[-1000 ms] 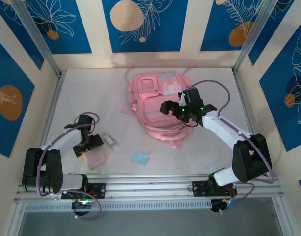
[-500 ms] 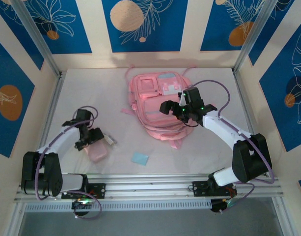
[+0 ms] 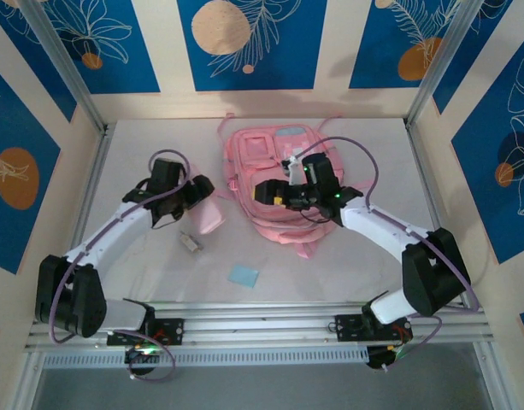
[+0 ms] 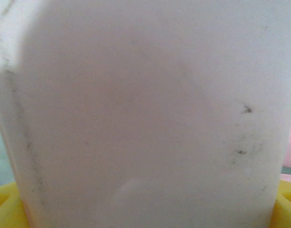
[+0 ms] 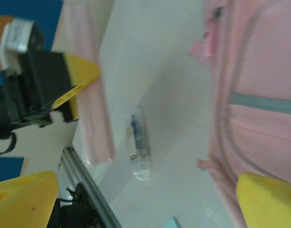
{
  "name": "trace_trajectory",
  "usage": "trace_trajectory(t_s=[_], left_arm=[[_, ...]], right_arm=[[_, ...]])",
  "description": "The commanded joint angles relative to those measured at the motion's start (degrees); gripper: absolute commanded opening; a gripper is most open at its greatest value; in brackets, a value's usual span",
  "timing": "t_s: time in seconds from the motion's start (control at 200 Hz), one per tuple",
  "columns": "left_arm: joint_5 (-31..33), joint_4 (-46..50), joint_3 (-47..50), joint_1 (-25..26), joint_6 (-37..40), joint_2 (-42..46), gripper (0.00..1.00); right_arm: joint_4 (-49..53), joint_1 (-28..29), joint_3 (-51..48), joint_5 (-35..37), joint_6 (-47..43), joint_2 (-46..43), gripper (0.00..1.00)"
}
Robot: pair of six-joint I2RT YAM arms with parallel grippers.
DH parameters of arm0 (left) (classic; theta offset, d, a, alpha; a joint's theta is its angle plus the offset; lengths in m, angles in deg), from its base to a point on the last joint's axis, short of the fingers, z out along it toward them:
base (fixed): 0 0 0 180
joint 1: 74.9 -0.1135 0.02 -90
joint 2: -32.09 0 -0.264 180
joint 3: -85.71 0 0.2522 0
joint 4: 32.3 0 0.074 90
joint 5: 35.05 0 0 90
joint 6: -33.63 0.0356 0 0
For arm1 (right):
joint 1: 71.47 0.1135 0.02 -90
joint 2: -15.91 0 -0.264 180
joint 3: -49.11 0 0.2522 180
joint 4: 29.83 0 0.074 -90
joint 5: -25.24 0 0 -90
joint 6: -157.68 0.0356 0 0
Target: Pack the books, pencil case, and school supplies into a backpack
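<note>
I will next move my right gripper from over the backpack (image 3: 279, 154) toward the pencil case's near end (image 3: 211, 222) and close it there. My left gripper leaves that end uncovered.
The pink backpack (image 3: 279, 154) lies flat at the back middle of the table. My left gripper (image 3: 202, 196) is shut on the pale-pink pencil case (image 3: 210, 215) and holds it off the table just left of the backpack. In the left wrist view the pencil case (image 4: 145, 114) sits close up between yellow fingertips (image 4: 7, 211). My right gripper (image 3: 270, 195) hovers open over the backpack's left half with nothing between its fingers. The right wrist view looks past the backpack (image 5: 264, 95) to the held pencil case (image 5: 93, 114). The books are out of view.
A clear plastic bag of grey items (image 3: 190, 242) lies on the table below the pencil case, also seen as the bag (image 5: 139, 149). A small light-blue pad (image 3: 243, 275) lies near the front middle. A metal rail (image 3: 262, 329) runs along the near edge.
My left arm has lifted the pencil case from the front left and carried it back and right toward the backpack. My right gripper has shifted left over the backpack.
</note>
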Motion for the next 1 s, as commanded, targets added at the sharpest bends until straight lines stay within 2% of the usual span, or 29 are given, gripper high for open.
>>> trace_trajectory(t_s=[0.0,0.175,0.49,0.6,0.73,0.78,0.87,0.91,0.945,0.995], left_arm=[[-1.38,-7.87,-1.83,3.31,-7.17,-1.37,0.72],[-1.88,-9.73,-3.91,6.17,-9.22,-2.44,0.72],[-1.01,-9.85,-3.81,7.24,-9.49,-2.29,0.73],[-1.19,-11.06,-3.88,7.60,-9.76,-3.52,0.73],[-1.71,-11.90,-4.06,7.78,-9.90,-4.33,0.73],[-1.79,-12.11,-4.13,7.78,-9.65,-4.44,0.74],[-1.64,-12.09,-4.37,7.78,-8.34,-4.51,0.81],[-1.19,-11.40,-4.85,7.67,-7.38,-4.55,0.90],[-0.65,-10.59,-5.46,7.69,-6.09,-4.60,0.99],[0.32,-8.83,-6.88,7.63,-3.51,-4.66,1.00]], right_arm=[[-6.31,2.99,-0.45,-2.42,-1.00,1.99,0.95],[-7.93,5.01,0.71,-1.96,-1.29,6.30,0.93],[-12.24,6.83,2.68,-5.86,0.04,10.61,0.77],[-12.05,7.60,4.07,-6.09,0.26,11.77,0.66],[-12.65,7.44,3.92,-6.47,1.42,12.23,0.41],[-12.75,7.13,3.70,-7.00,1.83,12.04,0.35],[-13.63,5.83,3.24,-9.59,3.18,11.73,0.23],[-14.47,4.97,2.63,-10.41,4.08,11.14,0.18],[-15.19,4.01,1.94,-11.01,4.86,10.50,0.16],[-15.18,2.71,1.05,-11.73,5.18,9.43,0.16]])
